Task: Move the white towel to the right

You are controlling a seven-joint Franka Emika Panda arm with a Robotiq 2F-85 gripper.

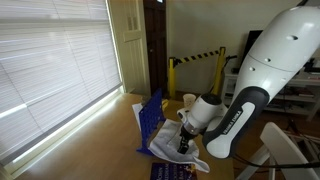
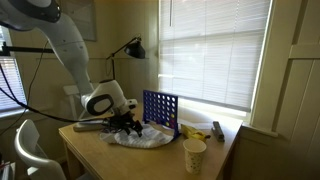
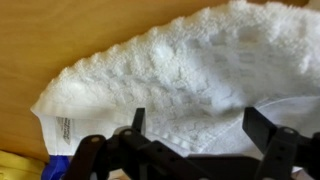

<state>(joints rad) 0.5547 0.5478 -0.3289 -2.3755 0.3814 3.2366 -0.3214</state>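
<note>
My gripper stays low over the white towel next and closes its spread fingers on the fold between them, since the cloth already lies there.
The white towel lies crumpled on the wooden table and fills most of the wrist view. It also shows in both exterior views. My gripper hangs just above the towel with its two black fingers spread apart, one on each side of a fold. Nothing is held between them. In the exterior views the gripper sits low over the towel, next to the blue grid frame.
A blue Connect Four frame stands upright behind the towel. A paper cup stands near the table's front edge, and a yellow object and a dark stapler lie nearby. Window blinds flank the table.
</note>
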